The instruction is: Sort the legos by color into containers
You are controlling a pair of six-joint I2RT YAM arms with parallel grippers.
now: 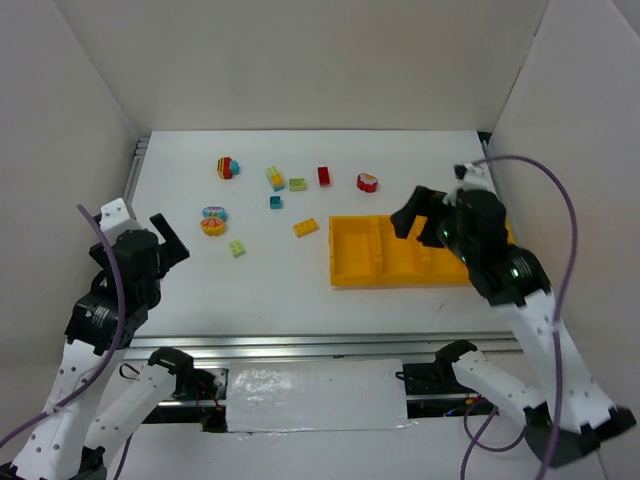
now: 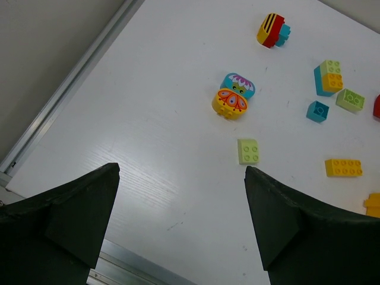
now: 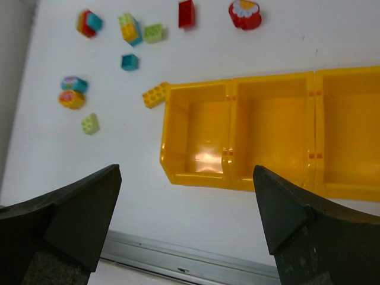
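Observation:
My right gripper has the round red piece (image 1: 367,182) (image 3: 245,15) below and outward of it, beyond the tray, so next I should bring its open fingers outward and down around the piece.
Loose legos lie on the white table: a red-yellow-blue clump (image 1: 227,167), a green-yellow-blue clump (image 1: 274,177), a pale green brick (image 1: 297,184), a red brick (image 1: 323,176), a round red piece (image 1: 367,182), a teal brick (image 1: 275,202), a blue-and-orange clump (image 1: 213,220), a pale green brick (image 1: 237,247) and a yellow brick (image 1: 305,227). The yellow tray of containers (image 1: 352,270) lies at right, its compartments empty in the right wrist view (image 3: 208,133). My left gripper (image 1: 170,238) is open and empty at far left. My right gripper (image 1: 412,215) is open and empty above the tray.
A metal rail (image 1: 300,345) runs along the table's near edge. White walls enclose the left, back and right. A purple cable (image 1: 565,230) loops by the right arm.

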